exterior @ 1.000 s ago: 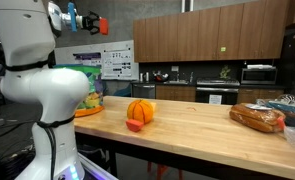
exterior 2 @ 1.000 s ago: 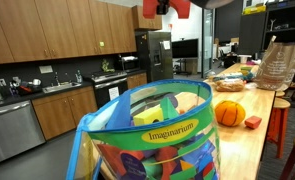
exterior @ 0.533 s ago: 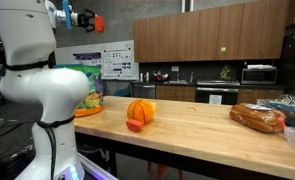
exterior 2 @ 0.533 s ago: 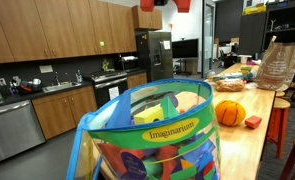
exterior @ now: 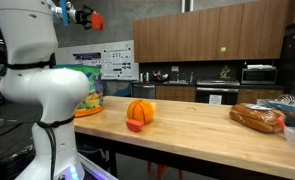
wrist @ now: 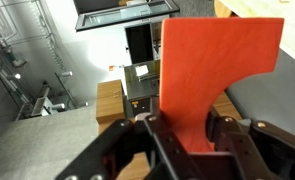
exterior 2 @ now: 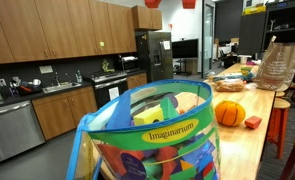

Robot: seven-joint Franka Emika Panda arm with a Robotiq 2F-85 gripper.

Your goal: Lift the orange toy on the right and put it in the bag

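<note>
The robot will next bring its gripper down and tilt the fingers downward over the bag's open top (exterior 2: 165, 104) to let go of the orange toy, because the bag stands well below the gripper.
My gripper (exterior: 79, 16) is shut on the orange toy (exterior: 94, 20) and holds it high in the air, well above the wooden table. In the wrist view the flat red-orange toy (wrist: 212, 70) stands up between the two black fingers (wrist: 182, 135). In an exterior view only the toy's lower edge (exterior 2: 152, 3) shows at the top of the frame. The bag (exterior 2: 157, 130), bright green with colourful patches and open at the top, fills the foreground there. It also shows at the table's end, partly hidden behind the robot's body (exterior: 90, 100).
A round ribbed orange pumpkin toy (exterior: 139, 110) (exterior 2: 228, 112) and a small red piece (exterior: 135, 125) (exterior 2: 252, 121) lie on the wooden table (exterior: 197, 125). A brown bread loaf (exterior: 257, 118) lies further along it. Kitchen cabinets stand behind.
My gripper has risen with the orange toy in it and now almost leaves the top of both exterior views. The things on the table have not moved.
</note>
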